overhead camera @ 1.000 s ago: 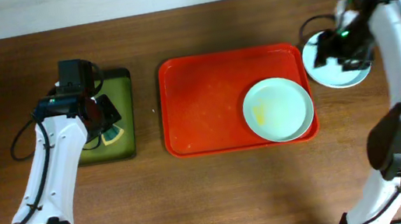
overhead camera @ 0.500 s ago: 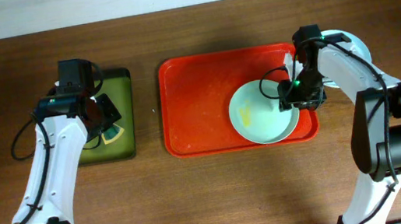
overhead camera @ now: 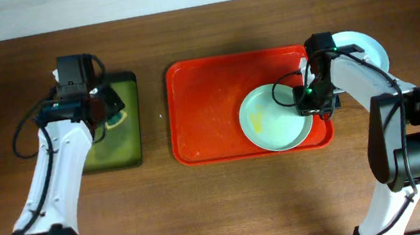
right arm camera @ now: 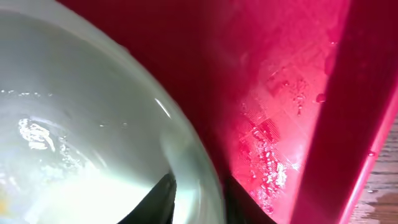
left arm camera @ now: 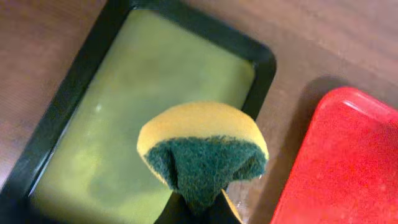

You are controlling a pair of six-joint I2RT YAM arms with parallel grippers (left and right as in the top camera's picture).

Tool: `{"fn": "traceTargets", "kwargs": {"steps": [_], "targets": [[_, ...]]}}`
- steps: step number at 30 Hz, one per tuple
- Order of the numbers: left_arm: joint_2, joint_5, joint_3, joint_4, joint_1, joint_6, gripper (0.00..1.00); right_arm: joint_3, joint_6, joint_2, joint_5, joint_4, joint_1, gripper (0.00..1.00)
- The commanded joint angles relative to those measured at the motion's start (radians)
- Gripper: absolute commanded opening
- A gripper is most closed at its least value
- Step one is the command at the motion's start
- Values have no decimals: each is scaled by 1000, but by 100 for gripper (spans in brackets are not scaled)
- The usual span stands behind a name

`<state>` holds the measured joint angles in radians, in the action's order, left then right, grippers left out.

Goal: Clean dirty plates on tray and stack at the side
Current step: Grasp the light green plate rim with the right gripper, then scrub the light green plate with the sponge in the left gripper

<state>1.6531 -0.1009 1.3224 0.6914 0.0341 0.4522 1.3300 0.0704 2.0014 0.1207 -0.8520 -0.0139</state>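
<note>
My left gripper should next carry the sponge [left arm camera: 202,143] over to the pale green plate and scrub it, as the plate still has its yellow smear.
A pale green plate [overhead camera: 272,121] with a yellow smear lies in the right part of the red tray [overhead camera: 205,110]. My right gripper [overhead camera: 313,103] is closing on the plate's right rim. In the right wrist view its fingers [right arm camera: 199,199] straddle the plate's rim [right arm camera: 81,124] over the wet red tray [right arm camera: 280,93]. My left gripper [overhead camera: 102,108] is shut on a yellow and green sponge [left arm camera: 202,143], held above the olive tray. A pale blue plate [overhead camera: 364,45] lies on the table right of the red tray, partly hidden by my right arm. Whether another plate lies under it does not show.
A dark olive-green tray [overhead camera: 119,143] sits left of the red tray, and its wet floor shows in the left wrist view [left arm camera: 143,87]. The red tray's left corner [left arm camera: 348,168] shows there too. The brown table runs all round.
My right gripper came from the side plate to the green plate's rim, and the plate slid a little left. My left gripper lifted the sponge toward the olive tray's far right end.
</note>
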Motion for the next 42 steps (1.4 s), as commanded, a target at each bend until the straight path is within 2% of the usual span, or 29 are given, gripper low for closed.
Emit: {"fn": "traceTargets", "kwargs": {"steps": [1, 5, 9, 11, 14, 16, 17, 18, 20, 22, 23, 25, 29, 34, 35, 36, 39, 42], "targets": [[138, -36, 0, -83, -8, -13, 0, -25, 16, 4, 45, 7, -7, 24], [348, -64, 0, -127, -42, -13, 0, -25, 16, 4, 45, 9, -6, 24], [385, -64, 1, -138, -66, -13, 0, -25, 16, 4, 45, 11, -6, 23], [333, -52, 18, -109, -74, -13, 0, -25, 16, 4, 53, 9, -7, 23], [141, -27, 51, -61, -73, -13, 0, -25, 16, 4, 66, 31, -17, 22], [5, 93, 51, -29, -71, -13, 0, -25, 16, 4, 98, 53, -43, 18], [-43, 203, 51, 14, -64, -13, 0, -25, 17, 4, 111, 68, -67, 18], [-60, 279, 51, 62, -37, -13, 0, -25, 17, 4, 111, 82, -92, 17], [-52, 280, 45, 111, 36, -14, 0, -25, 31, 4, 103, 104, -130, 11], [-47, 277, 31, 101, 116, -13, 0, -25, 69, 4, 98, 115, -137, 8], [-44, 277, 11, 76, 174, -13, 0, -25, 81, 4, 97, 120, -137, 4], [-29, 277, -19, 19, 246, -12, 0, -25, 85, 4, 97, 121, -137, 4], [129, 277, -22, -153, 404, 124, 0, -25, 96, 4, 97, 120, -137, 4], [281, 277, -22, -388, 526, 125, 0, -25, 96, 4, 97, 119, -137, 4], [307, 224, -22, -415, 554, 129, 0, -25, 96, 4, 97, 119, -137, 4], [318, 182, -22, -414, 565, 143, 0, -25, 96, 4, 97, 119, -137, 4], [360, 174, -22, -435, 591, 211, 0, -25, 96, 4, 97, 123, -137, 4], [410, 77, -22, -430, 607, 211, 0, -25, 96, 4, 96, 114, -137, 4]]}}
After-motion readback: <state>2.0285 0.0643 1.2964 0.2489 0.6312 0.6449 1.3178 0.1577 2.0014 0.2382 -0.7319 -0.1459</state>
